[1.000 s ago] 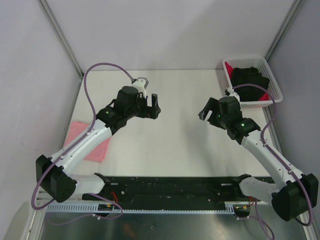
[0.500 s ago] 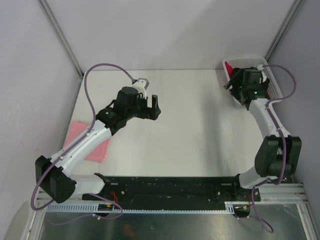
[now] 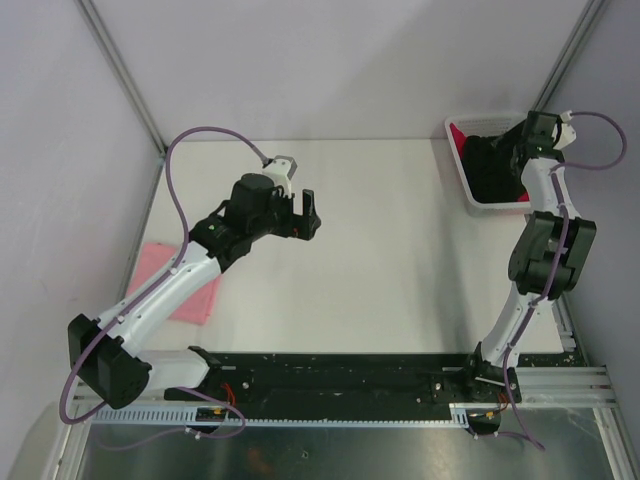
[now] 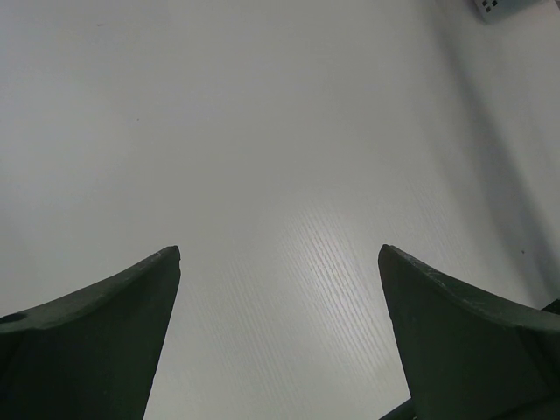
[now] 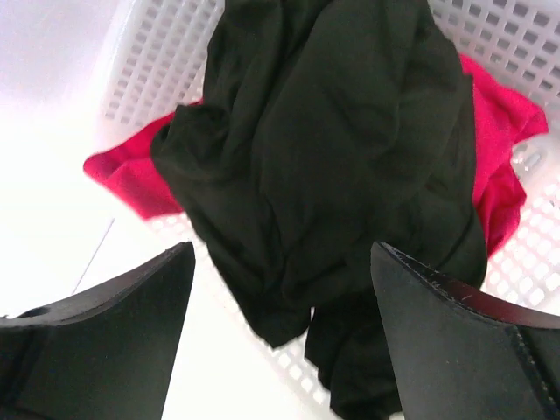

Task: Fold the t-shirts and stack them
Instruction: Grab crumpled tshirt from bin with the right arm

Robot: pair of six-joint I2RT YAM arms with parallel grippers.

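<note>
My right gripper comes down into the basket onto the black t-shirt's crumpled cloth [image 3: 492, 168] [image 5: 304, 203] next, since this t-shirt lies on top of the red one.
A crumpled black t-shirt [image 5: 332, 149] lies in the white lattice basket [image 5: 157, 52], on top of a crimson-red t-shirt [image 5: 127, 175]. My right gripper [image 5: 282, 254] hangs just above the black t-shirt [image 3: 490, 165], open, with nothing between its fingers. From the top, the red t-shirt [image 3: 462, 133] peeks out at the basket's far left corner. A light pink t-shirt [image 3: 152, 265] lies flat at the table's left edge, partly under my left arm. My left gripper [image 3: 305, 212] hovers open over bare table [image 4: 289, 131] left of centre, holding nothing.
The basket [image 3: 470, 205] stands at the far right corner of the white table, against the right wall rail. A purple cable loops above the left arm. The black base rail runs along the near edge.
My right arm has swung from the table's middle right out to the far right, and its gripper now hangs over the basket. The left arm has stayed put.
</note>
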